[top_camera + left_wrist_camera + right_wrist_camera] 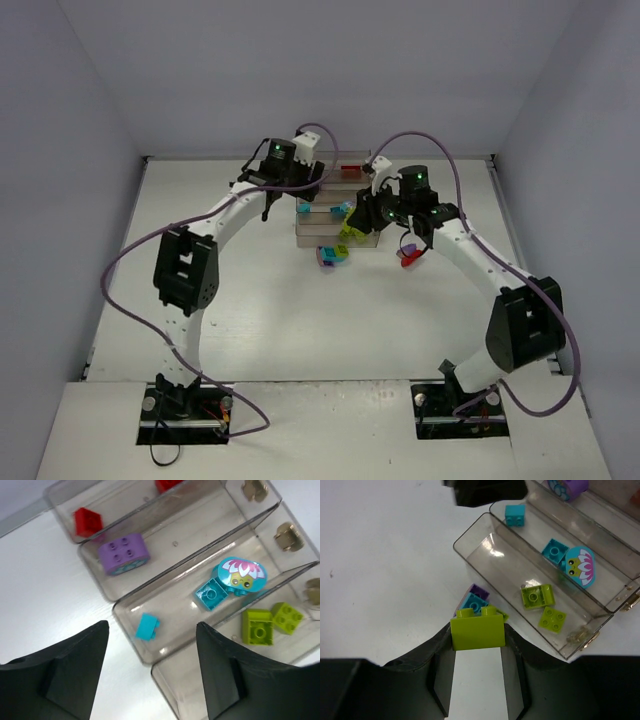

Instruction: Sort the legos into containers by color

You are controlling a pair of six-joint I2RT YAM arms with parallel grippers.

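My right gripper should move down and to the left in the top view next, to release where the lowest tray's empty end (316, 232) (496, 560) is below it, clear of that tray's lime bricks.
The rack of smoky clear containers (335, 215) stands at the table's back middle. My left gripper (152, 630) hangs open and empty over the near end of the cyan tray (175, 605), where a small cyan lego (147, 626) lies. Further along are a cyan brick (211, 594) and a flower-printed piece (241, 573). A purple brick (123, 554) and a red one (87, 521) lie in the trays beyond. My right gripper (477, 635) is shut on a lime lego (477, 629) beside the lowest tray (490, 560), which holds two lime bricks (537, 596).
A small mixed stack of purple, cyan and lime bricks (476, 600) sits on the table just before the rack, under the held brick. A red and purple piece (409, 252) lies beside my right arm. Brass latches (287, 535) line the rack's end. Grey walls close in the table.
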